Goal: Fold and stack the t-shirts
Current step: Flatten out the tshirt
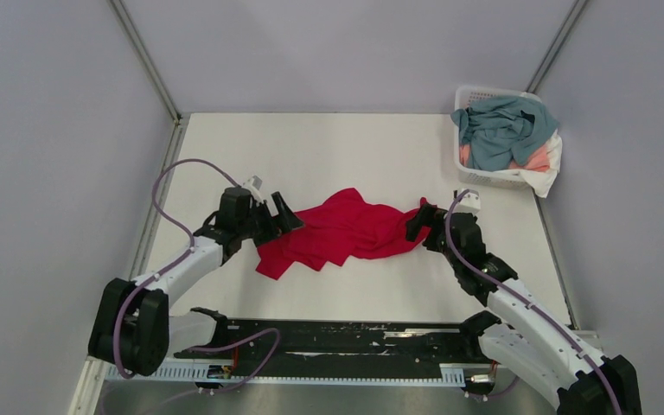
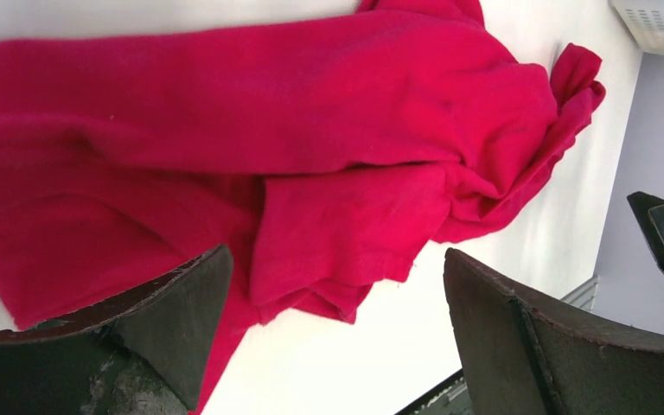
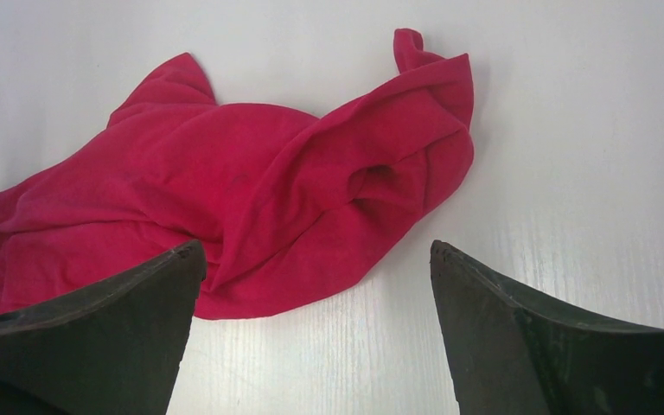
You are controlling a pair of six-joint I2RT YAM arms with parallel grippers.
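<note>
My left gripper needs to go down and to the right in the top view next, onto the edge of the short red flap [image 1: 315,231] [image 2: 303,207], because it lies on top of another layer of the t-shirt.
A bright red t-shirt [image 1: 341,228] lies crumpled on the white table, between my two grippers. My left gripper [image 1: 284,216] is open at the shirt's left edge; in the left wrist view the red shirt [image 2: 294,138] fills the frame just beyond the gripper [image 2: 337,264], nothing held. My right gripper [image 1: 419,221] is open at the shirt's right end; in the right wrist view the red shirt [image 3: 251,194] lies just ahead of the gripper [image 3: 316,255], nothing held. A teal-grey shirt [image 1: 501,128], a salmon-pink one [image 1: 536,160] and a white one [image 1: 549,177] are piled in the basket.
The white lattice basket [image 1: 475,93] stands at the table's back right corner. Grey walls close in the table on three sides. A black rail [image 1: 337,337] runs along the near edge between the arm bases.
</note>
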